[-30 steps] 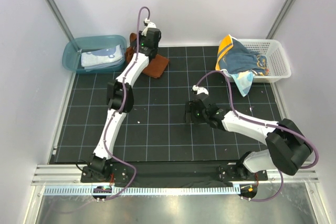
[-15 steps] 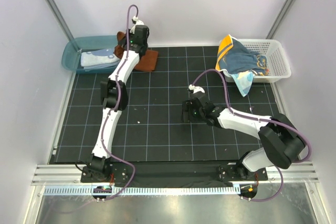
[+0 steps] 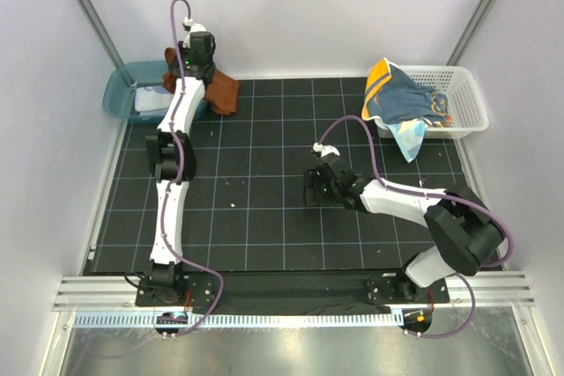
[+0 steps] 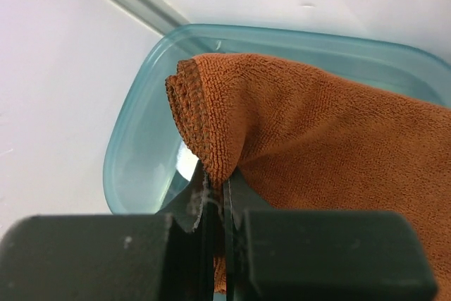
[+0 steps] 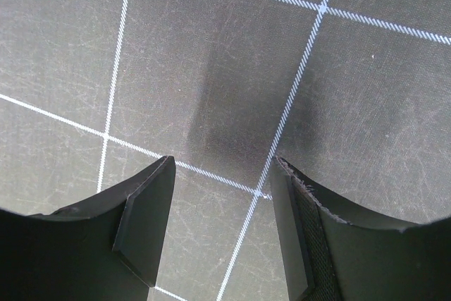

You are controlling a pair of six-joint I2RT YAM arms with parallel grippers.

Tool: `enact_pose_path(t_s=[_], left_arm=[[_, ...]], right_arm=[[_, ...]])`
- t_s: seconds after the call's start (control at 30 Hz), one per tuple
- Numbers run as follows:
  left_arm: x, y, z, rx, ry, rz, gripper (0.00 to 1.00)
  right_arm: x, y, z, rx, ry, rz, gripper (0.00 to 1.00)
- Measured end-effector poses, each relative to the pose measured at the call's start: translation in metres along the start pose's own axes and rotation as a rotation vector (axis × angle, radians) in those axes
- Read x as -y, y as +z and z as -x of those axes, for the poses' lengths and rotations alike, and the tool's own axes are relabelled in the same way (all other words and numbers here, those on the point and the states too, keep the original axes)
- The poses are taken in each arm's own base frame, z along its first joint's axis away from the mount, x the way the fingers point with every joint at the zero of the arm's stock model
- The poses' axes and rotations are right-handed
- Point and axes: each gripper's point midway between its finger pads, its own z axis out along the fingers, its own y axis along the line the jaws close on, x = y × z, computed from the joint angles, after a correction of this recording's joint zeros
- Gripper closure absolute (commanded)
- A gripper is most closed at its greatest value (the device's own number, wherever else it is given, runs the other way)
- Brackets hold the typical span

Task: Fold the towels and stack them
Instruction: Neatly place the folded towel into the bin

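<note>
My left gripper will shift to the left in the top view next, then lower and release, since the pale folded towel (image 3: 152, 99) (image 4: 187, 163) lies below it on that side.
My left gripper (image 3: 187, 72) is shut on the folded rust-brown terry towel (image 3: 220, 91) and holds it over the right end of the teal tub (image 3: 119, 94). In the left wrist view the towel (image 4: 331, 139) hangs from the closed gripper (image 4: 217, 188) above the tub (image 4: 141, 139). A pale blue/white folded towel (image 3: 150, 99) lies in the tub. More towels, navy with yellow-orange border (image 3: 397, 94) and a teal spotted one (image 3: 410, 140), spill from the white lattice basket (image 3: 465, 103). My right gripper (image 3: 313, 189) is open and empty, low over the mat (image 5: 218, 230).
Black grid mat (image 3: 264, 217) covers the table. Grey walls with metal posts stand behind and to both sides. The tub sits at the back left corner, the basket at the back right.
My left arm has swung left with the brown towel, from the mat beside the tub to over the tub's right end. The right gripper has shifted slightly left.
</note>
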Motion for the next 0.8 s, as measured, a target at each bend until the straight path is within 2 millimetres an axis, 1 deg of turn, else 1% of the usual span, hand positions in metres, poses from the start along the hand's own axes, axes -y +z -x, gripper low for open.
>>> enact_pose_path(t_s=[0.07, 0.17, 0.3, 0.47, 0.57, 0.8], left_arm=[[-0.01, 0.008, -0.004, -0.009, -0.015, -0.001, 1.0], [-0.017, 0.02, -0.014, -0.028, -0.035, -0.008, 1.0], [-0.021, 0.033, -0.029, -0.058, -0.044, -0.025, 1.0], [-0.026, 0.048, -0.048, -0.091, -0.054, -0.041, 1.0], [-0.033, 0.059, -0.062, -0.118, -0.06, -0.042, 1.0], [-0.058, 0.077, -0.074, -0.136, -0.087, -0.013, 1.0]], right_arm=[[0.0, 0.001, -0.001, -0.003, -0.004, 0.002, 0.37], [-0.001, 0.004, -0.002, -0.009, -0.013, 0.009, 0.37], [-0.002, 0.009, -0.008, -0.029, -0.022, 0.021, 0.37], [-0.007, 0.013, -0.005, -0.019, -0.026, 0.043, 0.37], [-0.009, 0.016, -0.002, -0.009, -0.026, 0.054, 0.37], [-0.017, 0.021, 0.003, 0.002, -0.027, 0.085, 0.37]])
